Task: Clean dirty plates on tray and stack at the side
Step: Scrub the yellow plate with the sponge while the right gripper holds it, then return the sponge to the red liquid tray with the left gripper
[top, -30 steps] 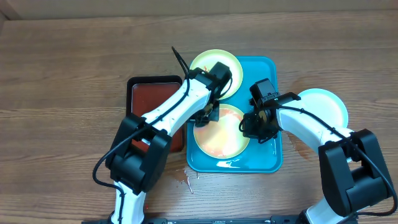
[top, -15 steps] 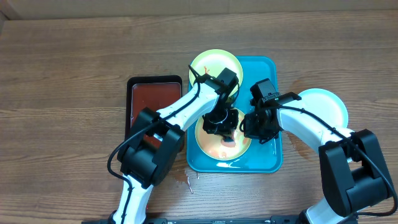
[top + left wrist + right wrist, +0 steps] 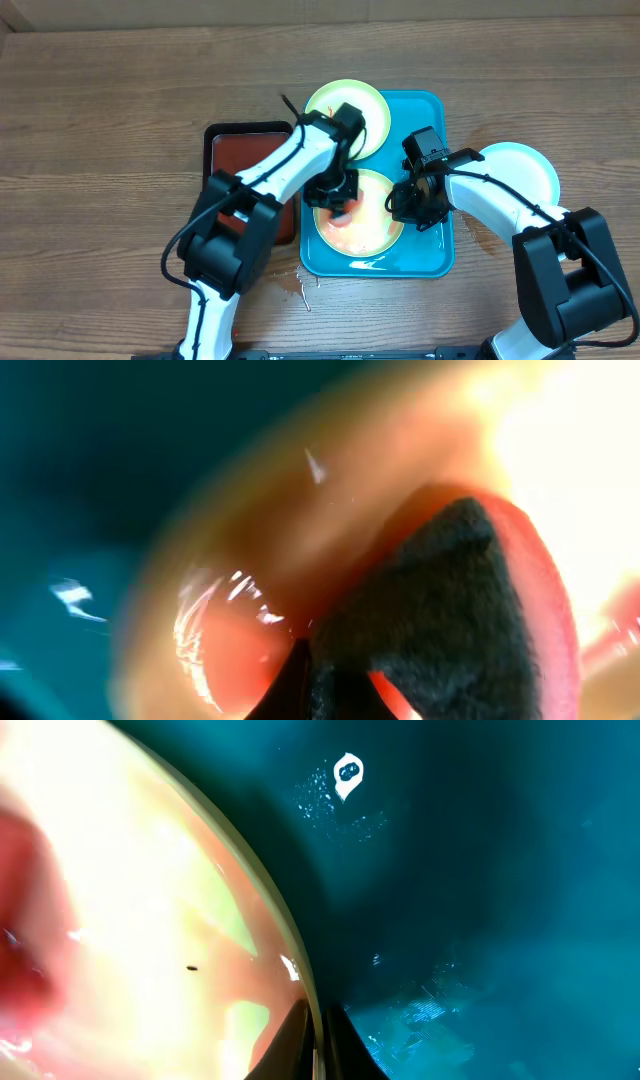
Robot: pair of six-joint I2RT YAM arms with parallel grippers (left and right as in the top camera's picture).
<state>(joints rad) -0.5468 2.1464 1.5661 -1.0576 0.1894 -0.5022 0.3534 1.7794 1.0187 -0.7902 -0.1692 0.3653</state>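
Note:
The left gripper next needs to wipe the red sauce still around the sponge (image 3: 440, 620) toward the plate's rim by the black tray, then go up over the black tray's red liquid and open.
The cyan tray (image 3: 432, 255) holds a sauce-smeared plate (image 3: 370, 235). My left gripper (image 3: 336, 197) is shut on a dark sponge (image 3: 440, 620) and presses it on that plate's (image 3: 290, 510) left part, in red sauce. My right gripper (image 3: 408, 206) is shut on the same plate's right rim; in the right wrist view its fingers (image 3: 345, 1045) stand either side of the rim (image 3: 290, 940). A second yellow-green plate (image 3: 332, 105) lies at the tray's far left corner, partly under my left arm. A clean mint plate (image 3: 525, 165) lies on the table right of the tray.
A black tray with red liquid (image 3: 245, 160) stands just left of the cyan tray, under my left arm. Small red spots (image 3: 301, 285) mark the table in front of it. A wet smear (image 3: 480, 235) lies right of the cyan tray.
My left gripper swept the sponge to the plate's middle, then back to its left part. My right gripper has held the rim still.

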